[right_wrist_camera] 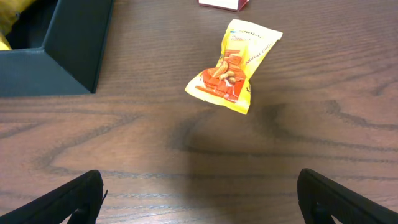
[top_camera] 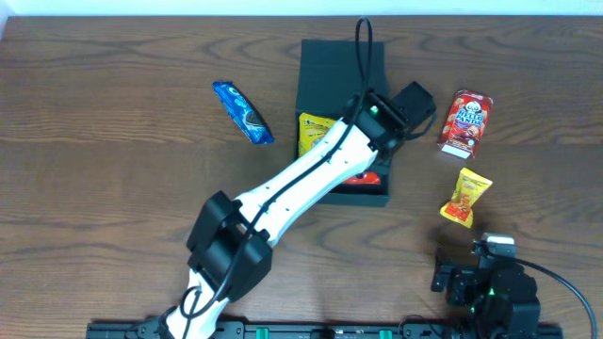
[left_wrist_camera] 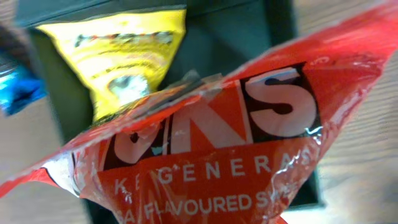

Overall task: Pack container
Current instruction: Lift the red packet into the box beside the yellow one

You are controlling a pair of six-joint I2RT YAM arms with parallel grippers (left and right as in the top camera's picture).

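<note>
The container's empty half is below, beside the yellow packet, so the robot's left gripper should next lower the red snack packet [top_camera: 364, 178] into that free space and let go of it.
The dark green container [top_camera: 341, 64] sits open at the table's back centre, its flap lid laid back. A yellow packet [top_camera: 312, 132] lies inside on the left. My left gripper [top_camera: 369, 162] reaches over the box and is shut on a red snack packet [top_camera: 364, 178], held over the box's right half. In the left wrist view the red packet [left_wrist_camera: 236, 149] fills the frame above the container [left_wrist_camera: 249, 37] and the yellow packet [left_wrist_camera: 124, 56]; the fingers are hidden. My right gripper [top_camera: 485, 281] is open and empty at the front right, as the right wrist view [right_wrist_camera: 199, 199] also shows.
A blue packet [top_camera: 243, 111] lies left of the box. A red Hello Panda box [top_camera: 464, 122] and a yellow-orange peanut packet [top_camera: 466, 198] lie to its right. In the right wrist view the peanut packet [right_wrist_camera: 233, 65] lies ahead and the container's corner [right_wrist_camera: 62, 56] is at the left.
</note>
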